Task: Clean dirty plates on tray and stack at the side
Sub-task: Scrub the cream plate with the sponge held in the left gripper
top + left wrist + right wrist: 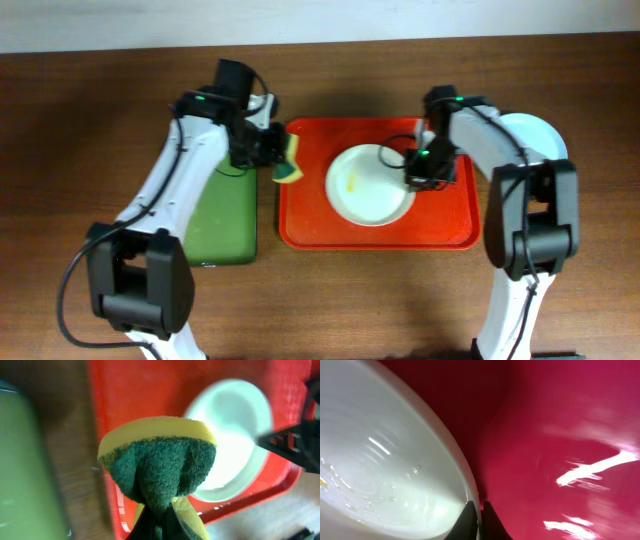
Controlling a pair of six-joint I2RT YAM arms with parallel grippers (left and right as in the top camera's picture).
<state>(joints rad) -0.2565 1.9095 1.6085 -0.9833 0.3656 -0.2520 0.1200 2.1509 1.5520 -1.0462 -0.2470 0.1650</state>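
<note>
Next, my left gripper sweeps over the plate's yellow smear. Then it brings the sponge [290,160] down onto the green tray [222,213] and releases it, as open room shows there.
A white plate [368,187] with a small yellow smear lies on the red tray [305,215]. My right gripper [419,172] is shut on the plate's right rim; the right wrist view shows the fingers [479,510] pinching the rim of the plate [380,460] over the tray [560,435]. My left gripper [268,150] is shut on a yellow-and-green sponge [290,160] above the tray's left edge. In the left wrist view the sponge [160,462] fills the centre, with the plate [235,435] and tray [135,390] beyond it. A pale plate [535,135] lies on the table at the right, behind my right arm.
A green tray [225,220] lies on the wooden table left of the red tray, under my left arm. It also shows blurred in the left wrist view [25,460].
</note>
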